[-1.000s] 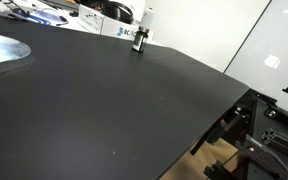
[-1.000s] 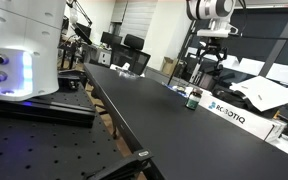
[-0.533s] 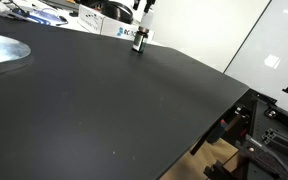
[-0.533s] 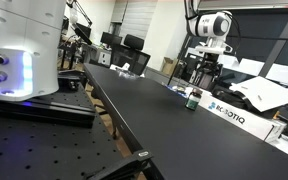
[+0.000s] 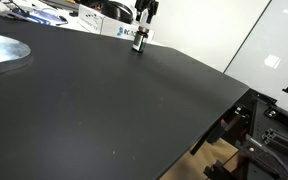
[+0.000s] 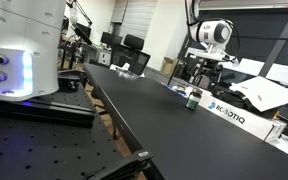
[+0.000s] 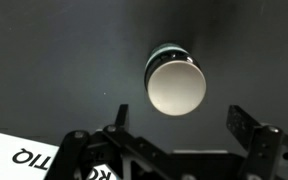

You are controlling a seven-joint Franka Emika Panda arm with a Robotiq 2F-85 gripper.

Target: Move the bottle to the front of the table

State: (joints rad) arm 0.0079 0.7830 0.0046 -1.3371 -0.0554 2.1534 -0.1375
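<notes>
My gripper will go down and slightly toward the bottle (image 5: 139, 40).
The bottle (image 5: 139, 40) is small and dark with a pale label band. It stands upright near the far edge of the black table (image 5: 114, 100) and also shows in an exterior view (image 6: 193, 98). In the wrist view I look straight down on its round top (image 7: 174, 85), which looks pale there. My gripper (image 5: 144, 13) hangs just above the bottle, apart from it, and also shows in an exterior view (image 6: 205, 69). In the wrist view the gripper (image 7: 180, 128) is open and empty, with the bottle's top just beyond the gap between the fingers.
A white ROBOTIQ box (image 6: 230, 115) lies right behind the bottle, and shows too in an exterior view (image 5: 122, 30) and the wrist view (image 7: 24, 160). A smooth silver plate (image 5: 4, 50) lies at one table end. A white machine (image 6: 24, 45) stands on a bench beside the table.
The gripper has come down from above toward the bottle, entering the top of one exterior view. The bottle has not moved.
</notes>
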